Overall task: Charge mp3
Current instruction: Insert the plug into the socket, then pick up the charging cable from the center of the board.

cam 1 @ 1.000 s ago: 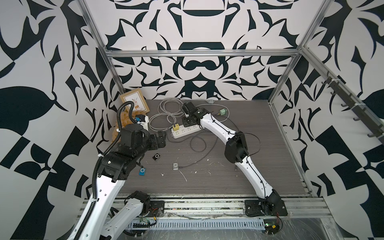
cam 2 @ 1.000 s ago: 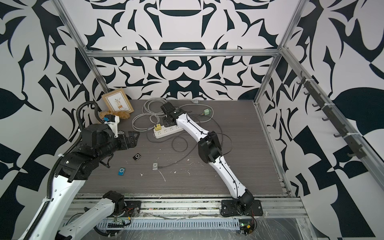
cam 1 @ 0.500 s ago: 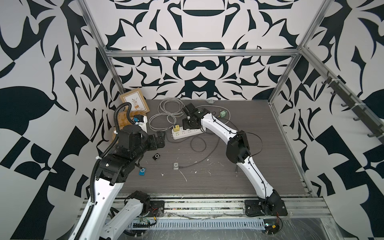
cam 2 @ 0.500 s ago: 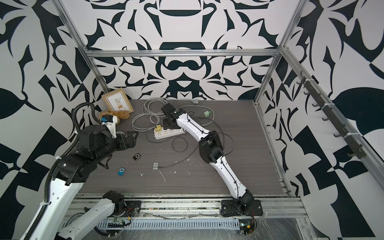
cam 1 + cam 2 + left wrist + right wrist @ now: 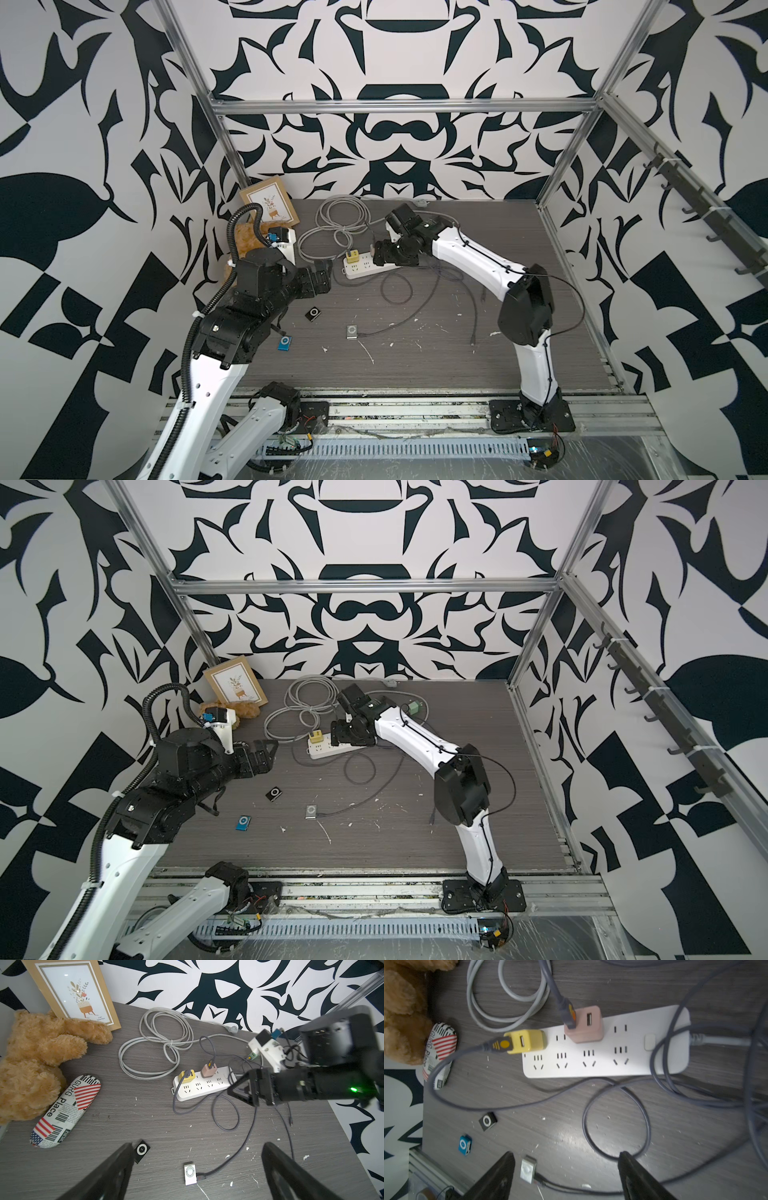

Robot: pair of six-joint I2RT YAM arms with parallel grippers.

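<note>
My right gripper moves past the power strip's corded end and down onto the crossed grey cable loops beside it next, since they lie tangled over that end.
A silver mp3 player (image 5: 351, 331) (image 5: 311, 811) lies on the table with a grey cable plugged into its side, as the left wrist view (image 5: 190, 1172) also shows. That cable runs back to the yellow charger (image 5: 527, 1042) in the white power strip (image 5: 365, 270). A black mp3 player (image 5: 313, 313) and a blue mp3 player (image 5: 285, 343) lie loose to its left. My right gripper (image 5: 380, 253) (image 5: 566, 1157) hovers open and empty over the strip's right half. My left gripper (image 5: 323, 282) (image 5: 197, 1147) hangs open and empty left of the strip.
A pink charger (image 5: 584, 1026) with its own grey cable sits in the strip. A coiled light-grey cord (image 5: 336, 224), a teddy bear (image 5: 37, 1053), a picture frame (image 5: 270, 205) and a printed glasses case (image 5: 66, 1109) fill the back left. Loose grey cable loops (image 5: 399, 286) lie mid-table.
The right gripper's jaws have spread from about half open to wide open, and it has drawn slightly forward over the power strip. The left gripper has stayed open, shifting only a little.
</note>
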